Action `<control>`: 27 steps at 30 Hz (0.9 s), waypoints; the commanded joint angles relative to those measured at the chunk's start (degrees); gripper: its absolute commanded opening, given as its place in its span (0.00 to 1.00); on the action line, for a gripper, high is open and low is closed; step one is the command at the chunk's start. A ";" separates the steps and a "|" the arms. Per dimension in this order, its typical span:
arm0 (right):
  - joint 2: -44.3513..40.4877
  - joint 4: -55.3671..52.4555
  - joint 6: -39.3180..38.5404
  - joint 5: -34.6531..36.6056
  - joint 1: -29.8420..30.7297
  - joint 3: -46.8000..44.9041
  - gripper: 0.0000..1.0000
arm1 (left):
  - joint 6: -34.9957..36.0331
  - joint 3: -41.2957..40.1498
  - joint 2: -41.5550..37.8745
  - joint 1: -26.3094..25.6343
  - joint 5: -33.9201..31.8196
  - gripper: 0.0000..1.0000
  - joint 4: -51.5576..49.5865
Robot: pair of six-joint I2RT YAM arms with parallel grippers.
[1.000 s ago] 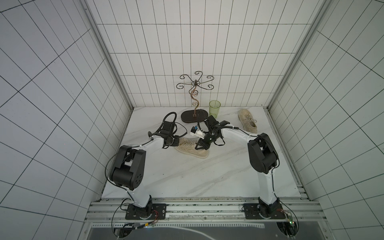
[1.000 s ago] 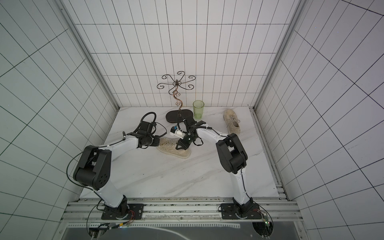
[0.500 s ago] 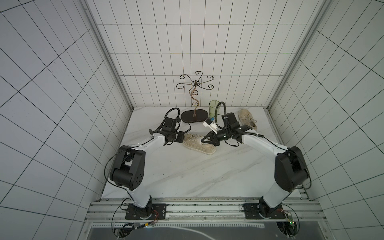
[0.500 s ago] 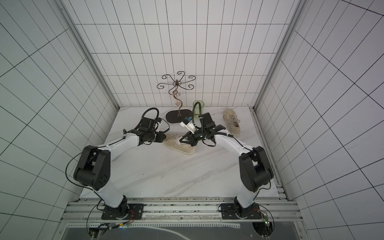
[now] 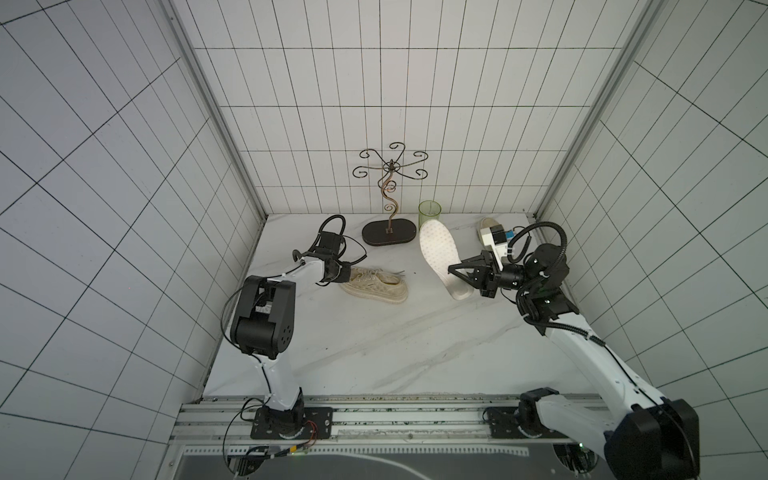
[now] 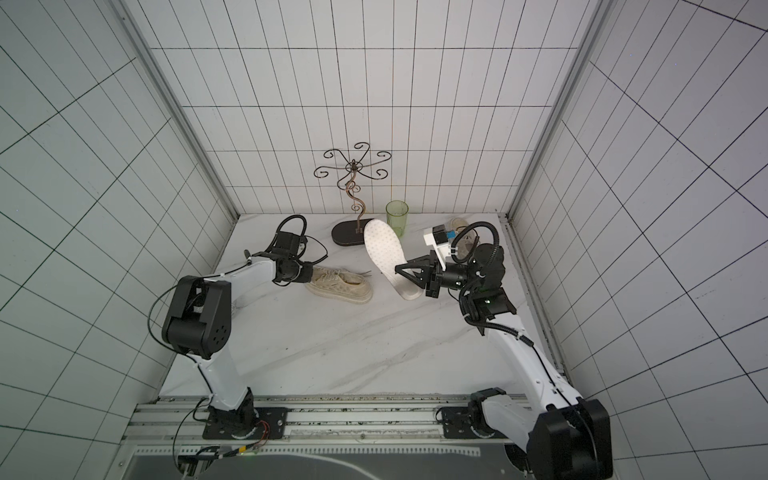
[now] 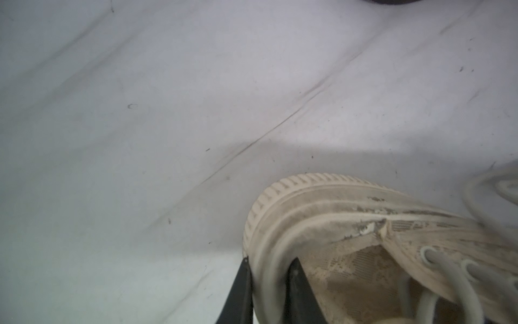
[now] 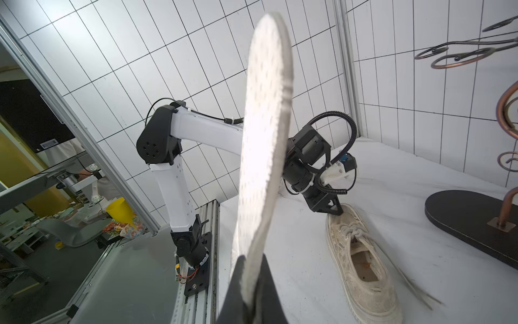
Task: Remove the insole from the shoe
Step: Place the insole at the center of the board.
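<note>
I will next move the shoe in my left gripper outward toward the marble table's nearer back corner and release the shoe's toe rim, since open marble lies outward of the gripper.
The beige lace-up shoe (image 5: pixel 374 284) (image 6: pixel 338 284) lies on its sole on the marble table, left of centre. My left gripper (image 5: pixel 345 274) (image 6: pixel 309 276) is shut on its toe rim; in the left wrist view one finger (image 7: pixel 297 280) is over the toe's fabric and one outside the rim. The white perforated insole (image 5: pixel 439 253) (image 6: pixel 385 252) hangs clear of the shoe, tilted up to its right. My right gripper (image 5: pixel 453 272) (image 6: pixel 399 269) is shut on the insole near its lower end. The right wrist view shows the insole (image 8: pixel 266 140) rising from the gripper (image 8: pixel 252 261), with the hollow shoe (image 8: pixel 361 252) beyond.
A copper wire stand on a dark oval base (image 5: pixel 388 232) and a green cup (image 5: pixel 429 212) stand at the back, just behind the insole. A second shoe (image 5: pixel 485 226) lies at the back right, partly hidden by my right wrist.
My right gripper has drawn the insole out of the shoe and carried it up and to the right. The left gripper has kept hold of the toe; the shoe has shifted slightly.
</note>
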 commanded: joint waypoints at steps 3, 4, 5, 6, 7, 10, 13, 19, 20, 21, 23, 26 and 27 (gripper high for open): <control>-1.92 -15.41 -3.14 5.71 -3.83 -1.72 0.00 | 9.45 9.69 0.82 0.25 -5.37 0.00 -5.85; -2.36 -20.43 -5.53 8.14 -4.18 -1.27 0.00 | 11.20 12.22 1.55 0.72 -6.52 0.00 -7.78; -2.70 -25.74 -8.03 11.72 -4.23 -0.60 0.00 | 12.47 14.71 2.29 1.24 -8.02 0.00 -9.61; -2.72 -29.29 -9.65 14.14 -4.25 -0.33 0.00 | 13.66 16.62 2.83 1.85 -8.85 0.00 -10.77; -2.46 -32.21 -11.27 15.50 -4.25 -0.36 0.00 | 15.07 18.61 3.48 2.51 -9.84 0.00 -11.60; -2.25 -38.80 -12.77 22.20 -4.25 -0.98 0.00 | 19.24 23.76 5.74 4.04 -12.61 0.00 -12.80; -1.74 -46.63 -11.71 33.19 -4.24 -0.94 0.00 | 24.04 28.59 8.99 4.52 -17.60 0.00 -13.73; -1.02 -56.85 -8.48 48.63 -4.25 -4.84 0.00 | 29.60 36.40 15.80 7.27 -20.36 0.00 -15.01; -0.56 -57.74 -8.14 49.81 -4.25 -5.84 0.00 | 29.78 37.26 16.75 7.72 -20.58 0.00 -15.12; -0.01 -58.29 -7.67 50.80 -4.25 -7.03 0.00 | 30.13 37.92 17.59 8.08 -20.98 0.00 -15.11; 1.42 -57.99 -6.57 53.28 -4.25 -8.89 0.00 | 31.13 38.32 18.85 8.62 -21.51 0.00 -14.37; 5.36 -58.11 -5.49 56.20 -4.25 -8.08 0.00 | 32.06 39.02 21.17 9.25 -22.19 0.00 -13.28; 7.03 -58.11 -5.52 56.73 -4.25 -8.12 0.00 | 32.32 39.55 22.11 9.46 -22.59 0.00 -13.26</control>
